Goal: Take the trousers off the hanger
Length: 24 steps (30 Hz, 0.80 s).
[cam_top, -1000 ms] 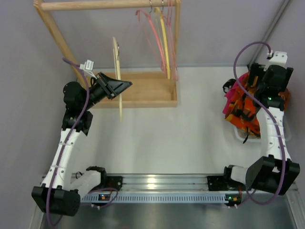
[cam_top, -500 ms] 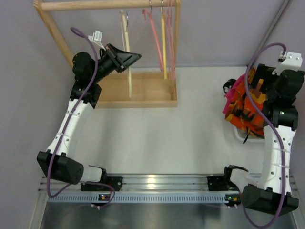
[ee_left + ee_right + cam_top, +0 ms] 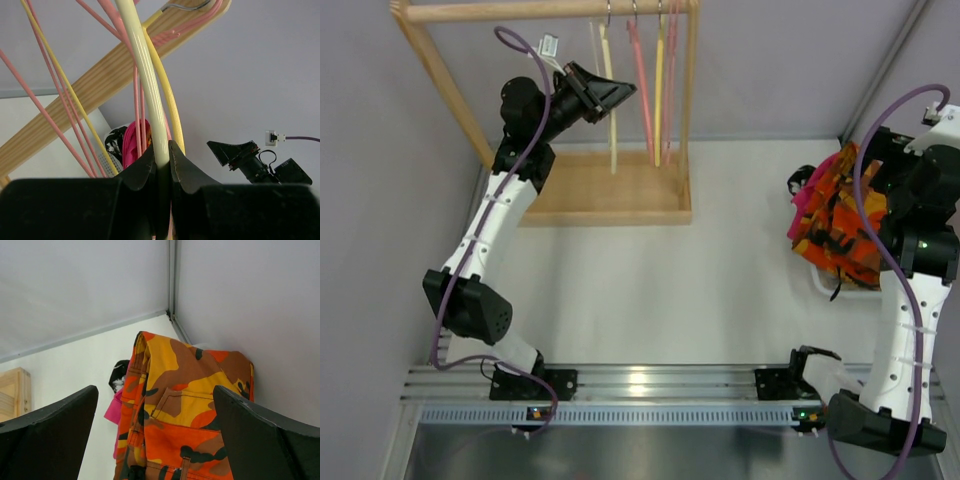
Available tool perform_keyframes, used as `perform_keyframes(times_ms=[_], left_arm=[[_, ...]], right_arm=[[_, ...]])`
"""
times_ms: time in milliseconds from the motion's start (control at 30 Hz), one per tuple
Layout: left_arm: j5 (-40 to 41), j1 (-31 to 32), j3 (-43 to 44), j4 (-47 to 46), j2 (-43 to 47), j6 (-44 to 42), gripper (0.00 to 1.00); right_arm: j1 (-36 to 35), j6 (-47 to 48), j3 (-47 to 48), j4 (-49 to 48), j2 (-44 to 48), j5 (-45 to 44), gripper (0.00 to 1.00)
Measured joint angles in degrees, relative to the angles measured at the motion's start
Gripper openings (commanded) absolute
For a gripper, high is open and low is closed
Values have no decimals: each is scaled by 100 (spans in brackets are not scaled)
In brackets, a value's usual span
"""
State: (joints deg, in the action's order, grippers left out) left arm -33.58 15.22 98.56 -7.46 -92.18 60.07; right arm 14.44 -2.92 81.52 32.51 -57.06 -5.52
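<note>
My left gripper holds the cream hanger and will next move it slightly outward, toward the neighbouring pink hanger, and then open.
The orange camouflage trousers (image 3: 840, 222) lie in a heap at the right edge of the table, on top of other clothes; they fill the lower middle of the right wrist view (image 3: 190, 415). My right gripper (image 3: 160, 440) is open and empty, raised above the trousers. The cream hanger (image 3: 608, 95) hangs bare at the wooden rail (image 3: 540, 10), its hook at the rail. My left gripper (image 3: 625, 92) is shut on the hanger's arm (image 3: 150, 90), high beside the rail.
Pink hangers (image 3: 642, 85) and a brighter yellow hanger (image 3: 660, 85) hang just right of the cream one. The wooden rack's base tray (image 3: 610, 190) sits below. A magenta-pink cloth (image 3: 804, 205) and a black item (image 3: 803, 178) lie under the trousers.
My left arm has carried the cream hanger up and to the right, to the rail beside the other hangers. My right gripper has risen above the trousers.
</note>
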Motion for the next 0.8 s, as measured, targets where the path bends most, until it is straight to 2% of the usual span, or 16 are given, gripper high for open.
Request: perform_keyframes(times_ms=[733,800], left_arm=[[157,20,708,-72,-848,-46,0],[160,20,723,-81,-916,-44,4]], right_arm=[[0,-120,-208,50,120,68,99],[0,-120,-251,55,146,79,99]])
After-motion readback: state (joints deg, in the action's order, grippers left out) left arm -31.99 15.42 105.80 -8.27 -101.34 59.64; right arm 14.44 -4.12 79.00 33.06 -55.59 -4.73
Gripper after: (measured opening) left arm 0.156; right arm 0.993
